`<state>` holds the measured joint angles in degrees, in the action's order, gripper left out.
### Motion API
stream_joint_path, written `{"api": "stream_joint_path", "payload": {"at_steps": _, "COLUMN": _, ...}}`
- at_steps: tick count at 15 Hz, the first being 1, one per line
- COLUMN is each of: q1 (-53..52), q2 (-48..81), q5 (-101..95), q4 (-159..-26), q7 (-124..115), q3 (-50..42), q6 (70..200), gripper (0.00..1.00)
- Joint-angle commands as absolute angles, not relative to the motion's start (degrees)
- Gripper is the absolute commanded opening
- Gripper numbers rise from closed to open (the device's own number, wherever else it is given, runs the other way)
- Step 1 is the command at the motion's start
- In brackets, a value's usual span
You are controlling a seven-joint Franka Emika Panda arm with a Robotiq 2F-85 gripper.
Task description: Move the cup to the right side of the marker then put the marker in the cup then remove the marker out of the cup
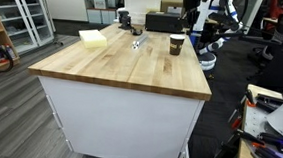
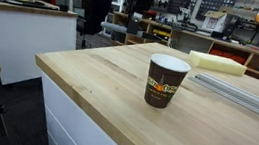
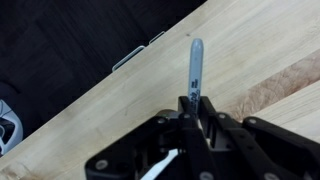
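Note:
The marker hangs off to one side of the upright cup, so I will next move my gripper across, over the cup's opening point(image 2: 171, 63), and release the marker there.
The cup point(image 1: 176, 44) is dark brown with a tan band. It stands upright on the wooden table near the far right edge, and it is close up in an exterior view point(image 2: 167, 80). In the wrist view my gripper point(image 3: 198, 106) is shut on the marker point(image 3: 196, 62), a thin grey stick that pokes out past the fingertips. The gripper hangs over the tabletop near its edge. The arm point(image 1: 207, 35) is just behind and to the right of the cup. The cup is partly in the wrist view, beneath the gripper.
A pale yellow block point(image 1: 92, 38) lies on the table's far left part and also shows in an exterior view point(image 2: 216, 63). A dark vise-like object point(image 1: 124, 20) stands behind it. A metal rail point(image 2: 240, 93) lies on the table. Dark floor lies beyond the table edge point(image 3: 100, 90).

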<state>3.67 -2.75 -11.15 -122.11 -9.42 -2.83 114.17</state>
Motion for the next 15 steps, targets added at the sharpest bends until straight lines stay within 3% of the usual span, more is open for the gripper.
{"api": "stream_joint_path", "payload": {"at_steps": 1, "q1": 3.8, "q2": -2.4, "q5": -11.7, "q4": -119.8, "q7": -10.5, "q3": -2.9, "q6": 109.5, "gripper": 0.03}}
{"api": "stream_joint_path", "payload": {"at_steps": 15, "q1": 5.2, "q2": 7.2, "q5": -9.3, "q4": -109.5, "q7": -6.3, "q3": -5.4, "q6": 103.6, "gripper": 0.03}}
